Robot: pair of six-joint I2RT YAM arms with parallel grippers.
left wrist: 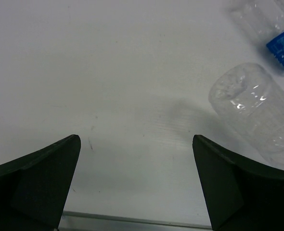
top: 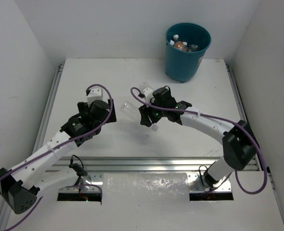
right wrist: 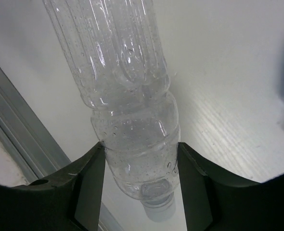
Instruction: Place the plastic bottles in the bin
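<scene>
My right gripper needs to move up and outward next, over the teal bin's opening (top: pixel 189 37), to release the plain clear bottle, because the bin's rim is higher than the tabletop.
My right gripper (top: pixel 149 118) is shut on a plain clear bottle (top: pixel 130 109) at mid-table. In the right wrist view the gripper (right wrist: pixel 141 149) clamps the bottle (right wrist: pixel 127 96) near its neck, with the cap (right wrist: pixel 159 209) toward the camera. My left gripper (top: pixel 105 109) is open and empty just left of that bottle. In the left wrist view the gripper (left wrist: pixel 136 144) has the clear bottle (left wrist: pixel 255 110) to its right. A clear bottle with a blue label (left wrist: pixel 277 33) lies beyond it (top: pixel 144 89). The teal bin (top: pixel 187 62) stands at the back right and holds orange bottles (top: pixel 179 45) and clear ones.
Aluminium rails run along the table's left side (top: pixel 50 110), right side (top: pixel 238 96) and near edge (top: pixel 156 163). White walls close in the table on three sides. A rail (right wrist: pixel 26 125) also shows in the right wrist view.
</scene>
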